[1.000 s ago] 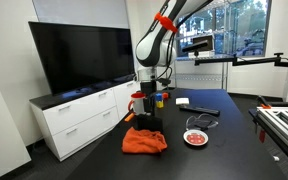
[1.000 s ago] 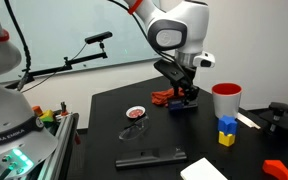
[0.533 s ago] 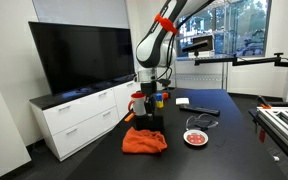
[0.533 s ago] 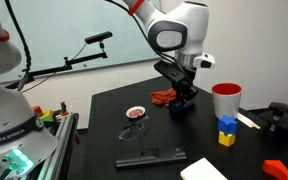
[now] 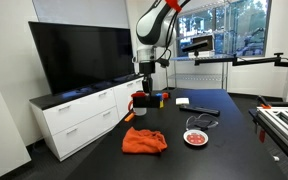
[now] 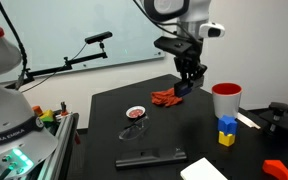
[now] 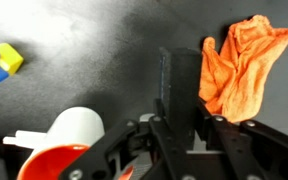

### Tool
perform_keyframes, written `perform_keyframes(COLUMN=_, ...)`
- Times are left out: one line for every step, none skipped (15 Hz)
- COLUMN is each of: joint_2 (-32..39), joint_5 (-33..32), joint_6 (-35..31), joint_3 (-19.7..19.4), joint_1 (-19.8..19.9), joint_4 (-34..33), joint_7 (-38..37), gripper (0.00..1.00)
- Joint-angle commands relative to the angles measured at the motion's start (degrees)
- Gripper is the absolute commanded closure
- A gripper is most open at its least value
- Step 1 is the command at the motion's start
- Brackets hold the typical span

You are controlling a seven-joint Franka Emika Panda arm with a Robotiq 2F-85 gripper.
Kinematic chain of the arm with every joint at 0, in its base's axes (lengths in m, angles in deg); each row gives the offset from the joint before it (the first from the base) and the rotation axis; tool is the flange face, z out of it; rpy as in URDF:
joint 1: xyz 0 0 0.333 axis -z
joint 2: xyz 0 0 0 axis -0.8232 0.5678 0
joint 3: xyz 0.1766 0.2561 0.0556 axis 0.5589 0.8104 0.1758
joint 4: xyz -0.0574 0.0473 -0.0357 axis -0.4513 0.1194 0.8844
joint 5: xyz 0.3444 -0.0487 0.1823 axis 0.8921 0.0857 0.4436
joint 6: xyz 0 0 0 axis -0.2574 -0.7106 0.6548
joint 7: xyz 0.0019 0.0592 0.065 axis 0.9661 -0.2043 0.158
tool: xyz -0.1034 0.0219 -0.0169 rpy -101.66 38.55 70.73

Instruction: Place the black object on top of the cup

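The cup's opening lies left of my gripper in the wrist view, so next my gripper needs to lift the block clear of the cup's rim, cross over and release.
The black object is a small dark block standing on end between my fingers in the wrist view. My gripper is shut on it. In both exterior views the gripper hangs well above the black table with the block in it. The cup, white outside with a red rim, stands on the table a short way to one side of the gripper and lower. The cup fills the lower left of the wrist view, mouth open. Its red side shows just below the gripper.
An orange cloth lies on the table under and beside the gripper. A blue block on a yellow one stands near the white cup. A red-and-white dish, a pair of clear glasses and a long black slab lie farther off.
The gripper has shut on the black block beside the orange cloth and lifted it clear of the table, moving up and slightly toward the cup.
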Motion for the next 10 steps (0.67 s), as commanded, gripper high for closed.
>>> perform_keyframes(joint_2=-5.84, joint_5=-1.92, joint_6=6.60, joint_3=-2.32, joint_1=-0.53, joint_4=-1.32, joint_7=0.98, gripper=0.92)
perform_keyframes(joint_2=-6.56, joint_5=-2.64, joint_6=8.01, joint_3=-3.11, joint_1=-0.87, joint_4=-2.31, joint_7=0.49, gripper=0.92)
perform_keyframes(joint_2=-7.14, joint_5=-3.14, joint_6=9.23, joint_3=-3.72, joint_1=-1.14, joint_4=-3.25, joint_7=0.08, gripper=0.92)
perform_keyframes(joint_2=-7.12, joint_5=-4.12, joint_6=9.85, joint_3=-4.29, joint_1=-1.48, joint_4=-4.30, joint_7=-0.72, gripper=0.92)
perform_keyframes(joint_2=-6.88, joint_5=-4.98, joint_6=10.19, joint_3=-4.70, joint_1=-1.77, joint_4=-5.30, joint_7=-1.42, gripper=0.92)
perform_keyframes(joint_2=-5.83, joint_5=-5.33, joint_6=9.98, joint_3=-4.93, joint_1=-1.93, joint_4=-6.49, joint_7=-1.90, gripper=0.92)
perform_keyframes(joint_2=-5.11, joint_5=-5.80, joint_6=9.79, joint_3=-5.13, joint_1=-2.15, joint_4=-7.45, joint_7=-2.54, gripper=0.92)
perform_keyframes(joint_2=-3.83, joint_5=-6.07, joint_6=9.52, joint_3=-5.29, joint_1=-2.34, joint_4=-8.45, joint_7=-3.06, gripper=0.92)
perform_keyframes(joint_2=-2.55, joint_5=-6.50, joint_6=9.24, joint_3=-5.45, joint_1=-2.52, joint_4=-9.55, joint_7=-4.04, gripper=0.92)
perform_keyframes(joint_2=-1.41, joint_5=-6.91, joint_6=9.18, joint_3=-5.52, joint_1=-2.63, joint_4=-10.46, joint_7=-4.81, gripper=0.92)
